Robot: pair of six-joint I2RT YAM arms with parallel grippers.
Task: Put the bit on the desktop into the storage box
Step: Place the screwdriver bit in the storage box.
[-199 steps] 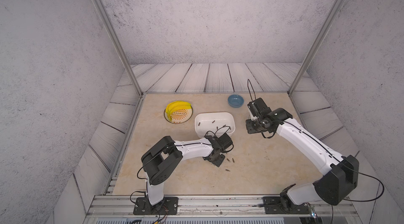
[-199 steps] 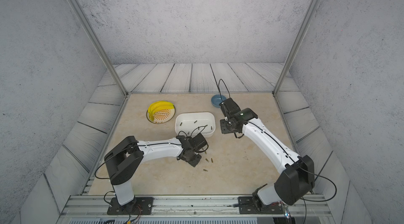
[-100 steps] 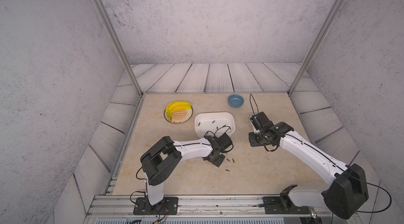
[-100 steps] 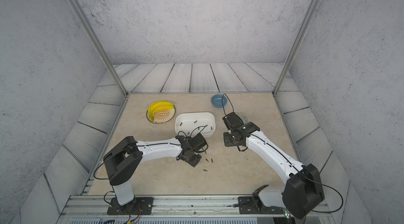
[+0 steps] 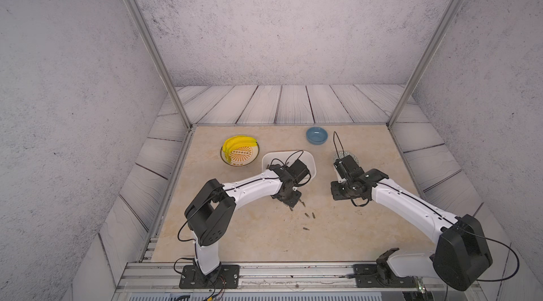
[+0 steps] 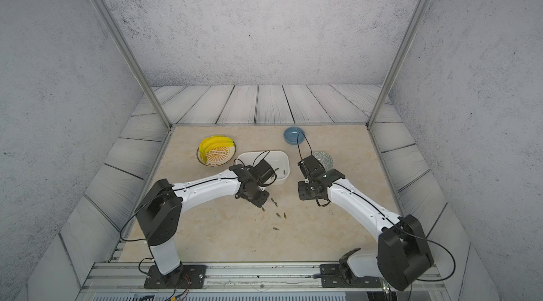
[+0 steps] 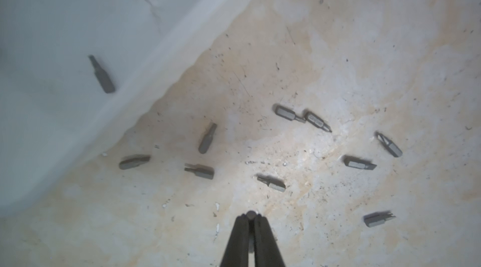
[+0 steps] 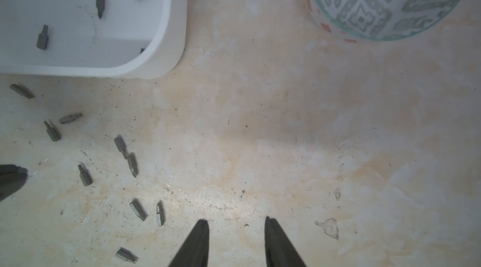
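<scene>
My left gripper lifts up, travels outward over the storage box's near side and releases the bit next. The storage box's bottom lies outward of the gripper, behind that side.
Several grey bits [image 5: 307, 215] [image 7: 205, 139] [image 8: 84, 174] lie scattered on the beige desktop [image 5: 264, 240] just in front of the white storage box [image 5: 313, 164] [image 8: 171, 31]. A few bits [image 8: 100, 2] lie inside the box. My left gripper [image 7: 250, 217] [image 5: 291, 206] hangs low over the desktop beside the box's front corner, shut on a bit whose round end shows between the tips. To the right of the scattered bits my right gripper [image 8: 236, 220] [image 5: 337, 193] stands open over bare desktop with nothing between its fingers.
A grey-green patterned bowl [image 6: 323, 158] [image 8: 390, 0] stands just behind the right gripper, with a blue bowl [image 5: 317, 135] farther back. A plate with yellow bananas [image 5: 239, 151] sits left of the box. Grey plank panels and metal posts ring the desktop.
The right arm has drawn back from the patterned bowl toward the front and now hangs lower, beside the scattered bits. The left arm has risen a little and moved back, toward the box.
</scene>
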